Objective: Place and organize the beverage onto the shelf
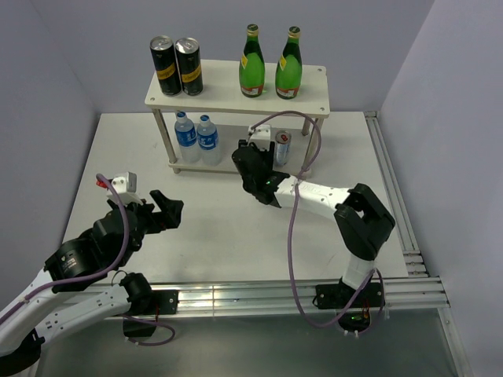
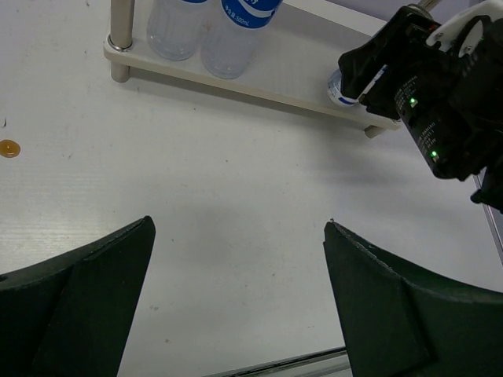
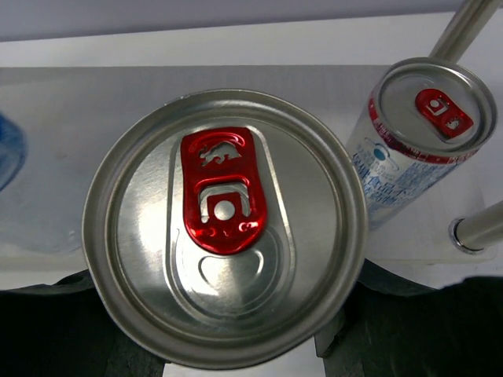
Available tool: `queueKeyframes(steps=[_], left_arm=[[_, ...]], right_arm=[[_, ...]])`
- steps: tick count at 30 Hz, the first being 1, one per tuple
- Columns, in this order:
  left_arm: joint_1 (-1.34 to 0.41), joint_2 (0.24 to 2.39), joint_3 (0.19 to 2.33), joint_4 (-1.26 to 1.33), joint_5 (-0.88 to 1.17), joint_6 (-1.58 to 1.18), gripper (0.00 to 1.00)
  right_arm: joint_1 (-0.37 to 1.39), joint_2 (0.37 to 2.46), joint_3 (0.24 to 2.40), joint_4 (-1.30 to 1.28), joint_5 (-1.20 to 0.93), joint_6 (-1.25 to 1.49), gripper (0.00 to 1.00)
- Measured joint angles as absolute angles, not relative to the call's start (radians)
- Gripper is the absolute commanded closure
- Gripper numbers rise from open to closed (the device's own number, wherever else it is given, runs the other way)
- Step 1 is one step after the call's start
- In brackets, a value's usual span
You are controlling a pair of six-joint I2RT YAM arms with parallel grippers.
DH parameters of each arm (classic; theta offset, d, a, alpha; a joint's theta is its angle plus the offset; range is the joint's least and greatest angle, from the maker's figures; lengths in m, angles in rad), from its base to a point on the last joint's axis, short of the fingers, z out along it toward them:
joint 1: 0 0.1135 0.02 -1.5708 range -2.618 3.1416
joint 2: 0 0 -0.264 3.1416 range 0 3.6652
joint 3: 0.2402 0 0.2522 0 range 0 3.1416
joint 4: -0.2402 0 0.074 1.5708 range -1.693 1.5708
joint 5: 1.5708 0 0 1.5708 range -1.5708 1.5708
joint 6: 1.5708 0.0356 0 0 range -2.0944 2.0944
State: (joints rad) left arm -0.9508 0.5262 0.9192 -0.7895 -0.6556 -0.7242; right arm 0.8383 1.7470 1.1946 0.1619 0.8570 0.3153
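The lid of the can I hold is still above the first can's lid. I will next move my right gripper down and release the can on the lower board below.
The white two-tier shelf (image 1: 228,100) stands at the back. Two green bottles (image 1: 251,67) stand on its top board at the right. Two water bottles (image 1: 196,140) stand on the lower board at the left, and also show in the left wrist view (image 2: 228,39). One silver can (image 1: 281,146) stands on the lower board at the right (image 3: 420,126). My right gripper (image 1: 253,157) is shut on the other silver can (image 3: 224,228), upright at the lower board's front edge, left of the first can. My left gripper (image 1: 169,210) is open and empty over the table (image 2: 240,259).
Two taller black cans (image 1: 177,67) stand on the top board at the left. Thin shelf legs (image 3: 475,232) stand close to the right of the cans. The right arm's purple cable (image 1: 292,228) loops over the table. A small orange spot (image 2: 9,148) lies on the table.
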Motion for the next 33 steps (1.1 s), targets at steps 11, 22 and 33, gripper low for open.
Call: queueKeyframes(steps=[11,22,33], left_arm=[[-0.943,0.528,0.919,-0.782,-0.644,-0.718,0.05],[-0.939,0.528,0.916,-0.77,-0.633,-0.715,0.05],[-0.933,0.535,0.914,-0.768,-0.625,-0.71,0.05]], right_arm=[[0.767,1.863,1.243,0.101,0.781,0.374,1.0],[0.741,1.93,1.289,0.112,0.787,0.4,1.0],[0.72,1.985,1.343,0.133,0.823,0.406,1.0]])
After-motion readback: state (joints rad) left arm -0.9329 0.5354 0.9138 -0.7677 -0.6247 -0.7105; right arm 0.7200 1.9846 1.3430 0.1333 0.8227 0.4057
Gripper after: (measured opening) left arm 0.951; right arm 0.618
